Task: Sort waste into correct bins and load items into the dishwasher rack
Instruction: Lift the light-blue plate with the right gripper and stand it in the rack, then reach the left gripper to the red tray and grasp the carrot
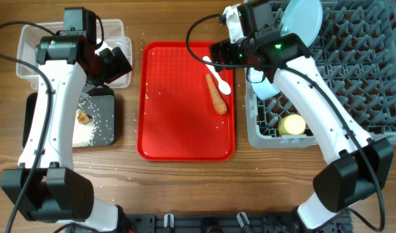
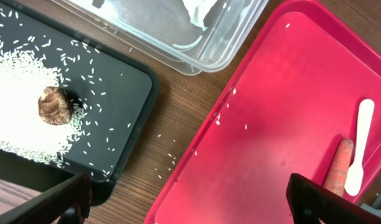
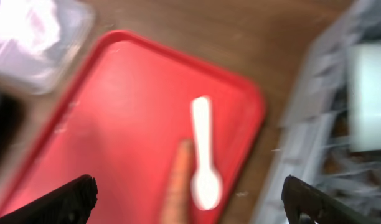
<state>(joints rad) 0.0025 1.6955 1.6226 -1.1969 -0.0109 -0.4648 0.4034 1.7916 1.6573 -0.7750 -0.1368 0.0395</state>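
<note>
My left gripper will next cross the red tray [image 1: 178,129] and go down onto the still unsorted carrot, below it and to its right in the overhead view.
An orange carrot [image 1: 217,94] and a white plastic spoon [image 1: 219,76] lie side by side at the right of the flat red tray [image 1: 178,129]. My right gripper [image 1: 219,53] is open and empty above them; its blurred wrist view shows the spoon [image 3: 204,152] and carrot [image 3: 178,180] between the fingers [image 3: 190,202]. My left gripper [image 1: 117,63] is open and empty [image 2: 187,205] over the gap between the black tray [image 1: 104,133] and the red tray. The black tray holds loose rice [image 2: 22,106] and a brown scrap [image 2: 53,104]. The clear tub [image 1: 30,39] holds white tissue [image 2: 200,9].
The grey rack [image 1: 353,65] at the right holds an upright light blue plate [image 1: 300,19], a yellow cup [image 1: 292,125] and a pale bowl [image 1: 263,87] partly under my right arm. Stray rice grains lie on the wood [image 2: 172,155] and the red tray.
</note>
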